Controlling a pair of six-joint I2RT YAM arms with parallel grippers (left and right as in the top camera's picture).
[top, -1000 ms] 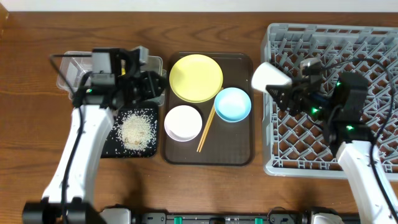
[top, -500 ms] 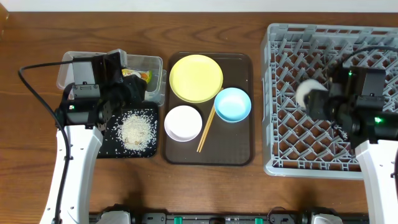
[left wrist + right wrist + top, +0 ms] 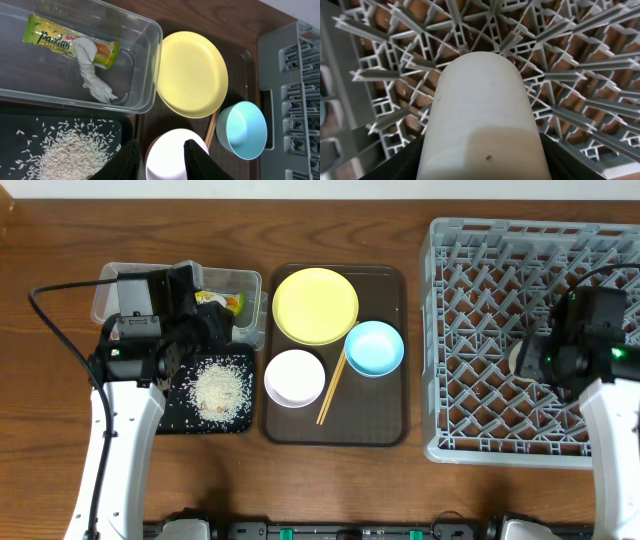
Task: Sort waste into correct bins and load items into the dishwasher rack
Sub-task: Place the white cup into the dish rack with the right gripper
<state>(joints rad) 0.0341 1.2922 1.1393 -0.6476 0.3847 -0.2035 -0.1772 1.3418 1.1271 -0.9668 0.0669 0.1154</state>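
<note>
My right gripper should lower the pale cup until it rests among the grey pegs, and then open.
The snack wrapper (image 3: 55, 41) (image 3: 222, 301) lies in the clear tub (image 3: 150, 60) (image 3: 245, 275) beside a crumpled white tissue (image 3: 92, 75). My left gripper (image 3: 162, 145) (image 3: 215, 330) hovers open near the tub's front edge with nothing between its fingers. Rice (image 3: 220, 390) (image 3: 70, 152) is heaped on the black tray (image 3: 175, 415). The yellow plate (image 3: 315, 305), blue bowl (image 3: 374, 347), white bowl (image 3: 294, 377) and chopsticks (image 3: 330, 390) rest on the brown tray (image 3: 385, 425). My right gripper (image 3: 482, 165) (image 3: 530, 362) is shut on the pale cup (image 3: 480, 100) (image 3: 520, 358), low over the dishwasher rack (image 3: 480, 280) (image 3: 570, 65) floor.
The rack's grey pegs stand up all around the cup. The rack's left wall (image 3: 295, 100) runs close to the brown tray's right edge. Bare wooden table (image 3: 330, 490) lies in front of the trays.
My right arm carried the cup from the rack's left edge to near its middle and lowered it. The left gripper pulled back from the tub, and the wrapper now lies inside.
</note>
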